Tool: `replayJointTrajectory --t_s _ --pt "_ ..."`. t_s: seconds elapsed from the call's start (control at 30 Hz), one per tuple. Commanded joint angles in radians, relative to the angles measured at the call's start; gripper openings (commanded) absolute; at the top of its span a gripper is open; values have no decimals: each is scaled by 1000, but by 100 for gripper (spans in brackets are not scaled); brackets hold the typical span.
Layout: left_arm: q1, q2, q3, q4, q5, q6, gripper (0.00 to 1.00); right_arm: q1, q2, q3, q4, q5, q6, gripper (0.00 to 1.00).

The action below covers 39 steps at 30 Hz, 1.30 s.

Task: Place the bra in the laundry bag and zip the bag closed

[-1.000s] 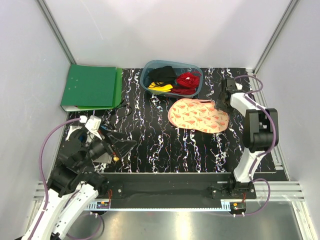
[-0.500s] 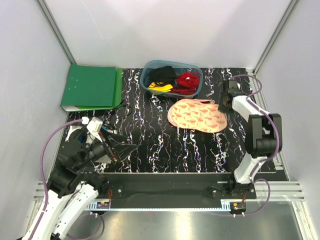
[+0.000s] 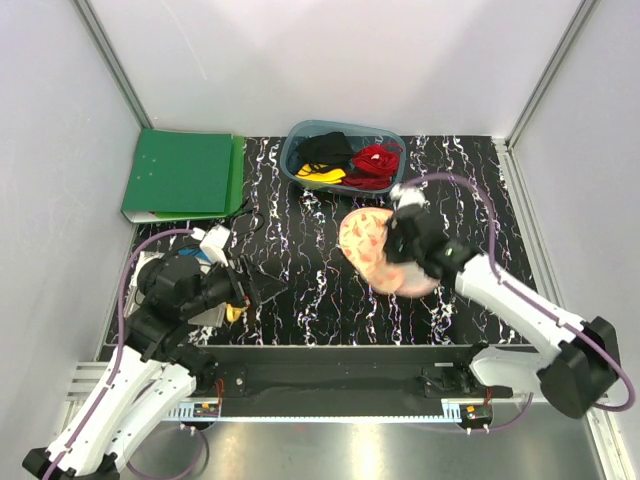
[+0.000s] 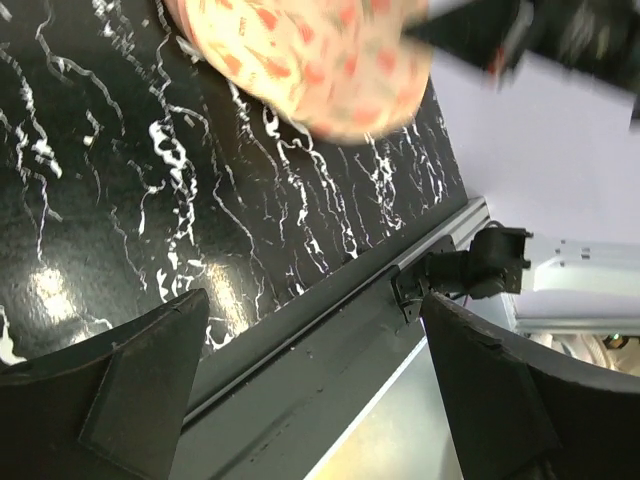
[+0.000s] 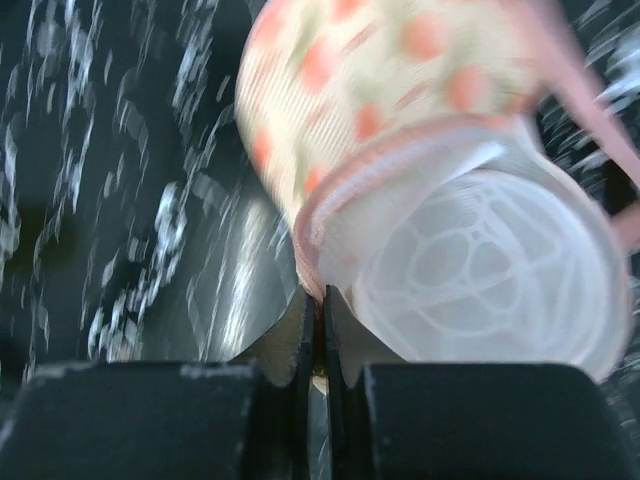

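Note:
My right gripper will next pull the laundry bag's trim back, to the gripper's left in the top view, onto clear tabletop by the bar [image 3: 343, 316]. Then it will let go of the trim.
The peach-pink laundry bag [image 3: 362, 240] hangs partly lifted over the middle of the table, and my right gripper [image 3: 398, 243] is shut on its pink trim. In the right wrist view the shut jaws [image 5: 320, 300] pinch the trim, with the printed outside [image 5: 400, 90] above and the pale mesh lining [image 5: 480, 270] to the right. The yellow bra [image 3: 322, 174] lies in the blue-grey tub [image 3: 343, 128] at the back. My left gripper [image 3: 255, 285] is open and empty at the near left. In its wrist view the bag [image 4: 310, 70] shows far beyond the spread fingers [image 4: 150, 380].
The tub also holds a red garment [image 3: 375, 165] and a black garment [image 3: 325, 148]. A green binder [image 3: 180, 175] lies at the back left. The metal rail [image 4: 330, 350] runs along the table's near edge. Grey walls close in both sides.
My right gripper closed on the bag's trim at the back right. The arm then swung left and nearer, pulling the bag up and toward the table's centre. The left arm came down.

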<state>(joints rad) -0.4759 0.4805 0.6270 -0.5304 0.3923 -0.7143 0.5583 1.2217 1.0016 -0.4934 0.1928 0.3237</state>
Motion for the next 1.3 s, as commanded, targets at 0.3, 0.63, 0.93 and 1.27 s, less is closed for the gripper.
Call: replayJointTrajectory --t_s 0.3,0.63,0.93,1.27 --pt "-1 64 -58 117 -17 -71 98 538 33 -173 196 -191 103 2" --pt "-151 463 11 266 55 49 87 571 -147 -372 311 54 655 50" --pt "-504 624 88 383 -283 153 93 565 -649 -499 -191 397 1049 92" --pt "-725 1162 534 183 -540 311 98 557 -717 -380 -668 461 1152 92"
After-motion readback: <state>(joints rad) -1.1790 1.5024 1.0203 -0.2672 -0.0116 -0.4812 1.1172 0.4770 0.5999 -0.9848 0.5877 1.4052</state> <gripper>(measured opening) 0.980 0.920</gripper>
